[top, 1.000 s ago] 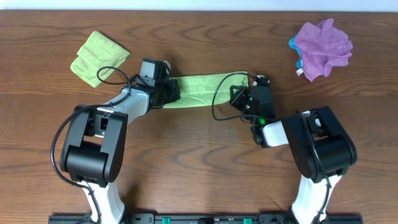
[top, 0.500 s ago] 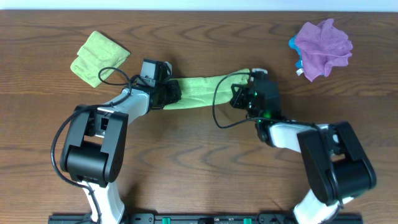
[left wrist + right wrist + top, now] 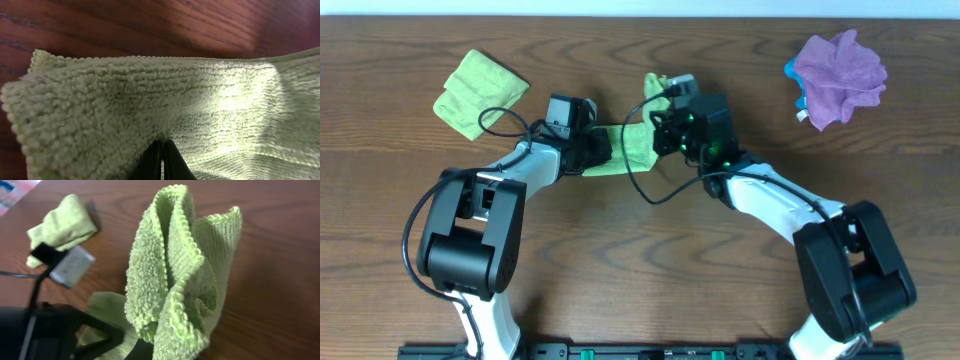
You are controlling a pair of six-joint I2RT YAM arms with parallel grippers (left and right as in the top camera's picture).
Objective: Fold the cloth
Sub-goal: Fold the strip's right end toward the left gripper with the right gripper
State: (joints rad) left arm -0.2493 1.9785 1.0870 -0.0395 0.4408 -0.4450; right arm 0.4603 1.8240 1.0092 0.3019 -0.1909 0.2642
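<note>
My left gripper is in the folding path of the lifted end. It should next rise off the cloth, outward toward the folded light green cloth (image 3: 480, 88), and open empty.
A light green cloth (image 3: 628, 146) lies on the wooden table between my two grippers. My left gripper (image 3: 592, 150) is shut on its left end, pinning it near the table; in the left wrist view the closed fingertips (image 3: 162, 159) press into the cloth (image 3: 150, 100). My right gripper (image 3: 665, 105) is shut on the cloth's right end and holds it lifted, bunched above the rest of the cloth. In the right wrist view the gathered end (image 3: 175, 275) stands up from the jaws (image 3: 165, 347), with the left arm (image 3: 55, 325) below.
A folded light green cloth (image 3: 478, 93) lies at the back left, also in the right wrist view (image 3: 60, 227). A crumpled purple cloth (image 3: 838, 75) over something blue lies at the back right. Cables trail from both wrists.
My right gripper has carried the cloth's right end up and to the left, toward the left gripper. The cloth is not yet doubled over. The left gripper has not moved.
</note>
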